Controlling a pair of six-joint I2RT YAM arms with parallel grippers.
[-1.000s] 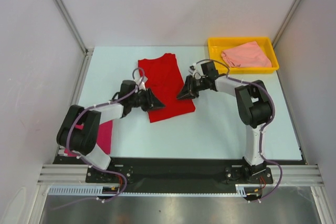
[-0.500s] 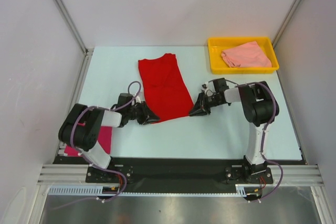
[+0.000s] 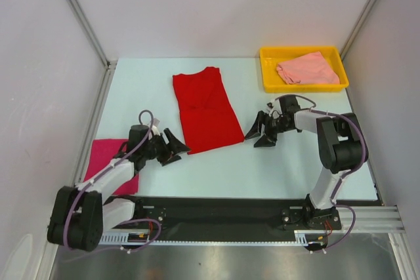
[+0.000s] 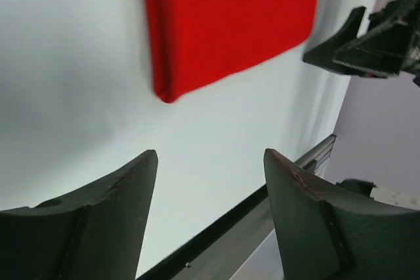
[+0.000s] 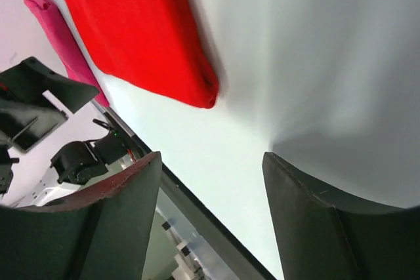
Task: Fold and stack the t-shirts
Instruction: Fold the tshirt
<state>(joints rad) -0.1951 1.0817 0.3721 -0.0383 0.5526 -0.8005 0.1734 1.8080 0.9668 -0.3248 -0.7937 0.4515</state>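
Observation:
The red t-shirt's near tray-side corner lies beyond the open fingers, so my right gripper lowers to the left in the top view onto it next.
The bright red t-shirt lies flat mid-table as a long strip folded lengthwise, its near end toward the arms. My left gripper stands open just off its near left corner, nothing between the fingers; the left wrist view shows that corner of the red t-shirt ahead of the left gripper. My right gripper is open beside the near right corner, apart from the cloth; the right wrist view shows the red t-shirt beyond the right gripper. The magenta t-shirt lies at the near left. The salmon t-shirt sits crumpled in the tray.
A yellow plastic tray stands at the back right corner. White walls and metal posts enclose the table on three sides. A black rail runs along the near edge by the arm bases.
Both grippers moved to the red t-shirt's near end, then opened and backed off. The left arm swung down and left, uncovering the magenta t-shirt.

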